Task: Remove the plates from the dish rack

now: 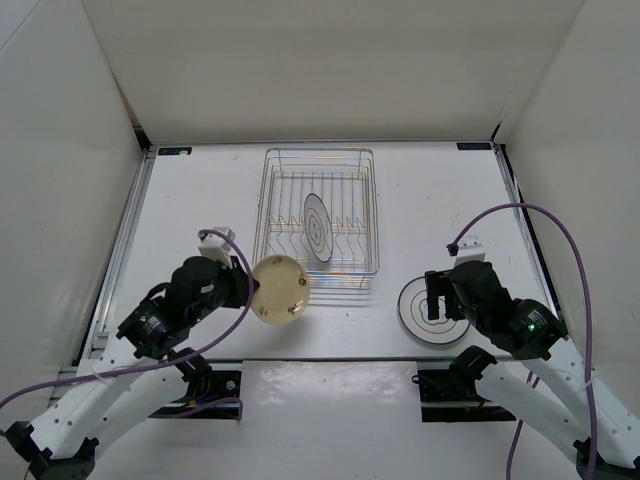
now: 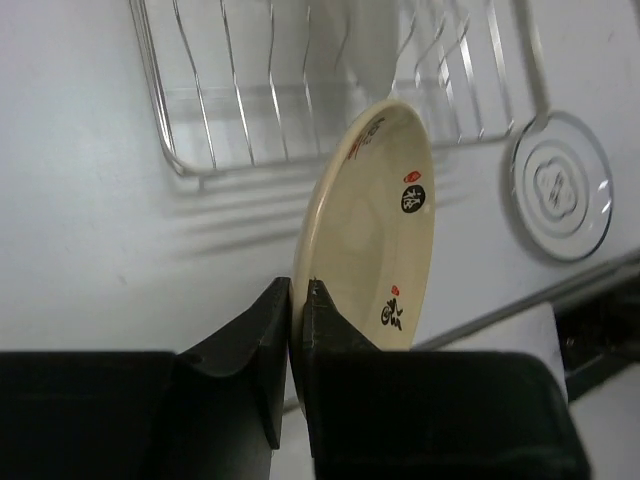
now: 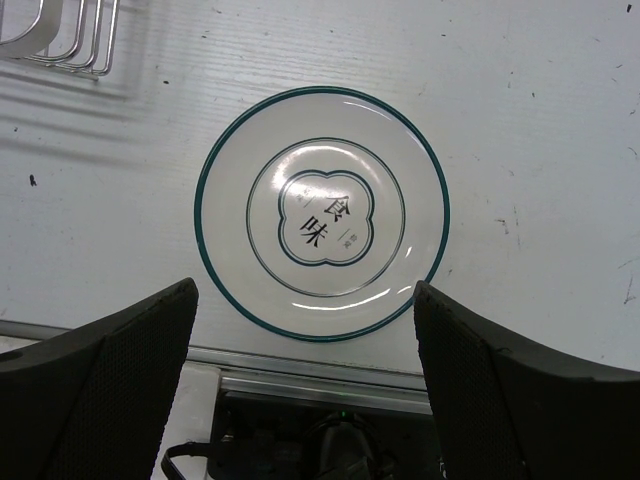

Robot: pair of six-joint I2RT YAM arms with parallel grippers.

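The left gripper lowers and draws back next, tilting the tan plate flatter, since the table between the dish rack and the near bar is bare.
My left gripper [image 1: 247, 287] [image 2: 297, 291] is shut on the rim of the tan plate [image 1: 280, 290] [image 2: 372, 225] and holds it tilted, face up, above the table, just in front of the dish rack [image 1: 319, 216] [image 2: 300, 90]. One white ringed plate [image 1: 318, 229] stands upright between the rack's dividers. The other white ringed plate [image 1: 428, 311] [image 3: 322, 212] lies flat on the table right of the rack. My right gripper [image 1: 437, 297] [image 3: 305, 295] is open and empty, hovering over that flat plate's near edge.
White walls enclose the table on three sides. A metal rail [image 3: 320, 372] runs along the table's near edge just below the flat plate. The right arm's purple cable [image 1: 560, 225] loops over the right side.
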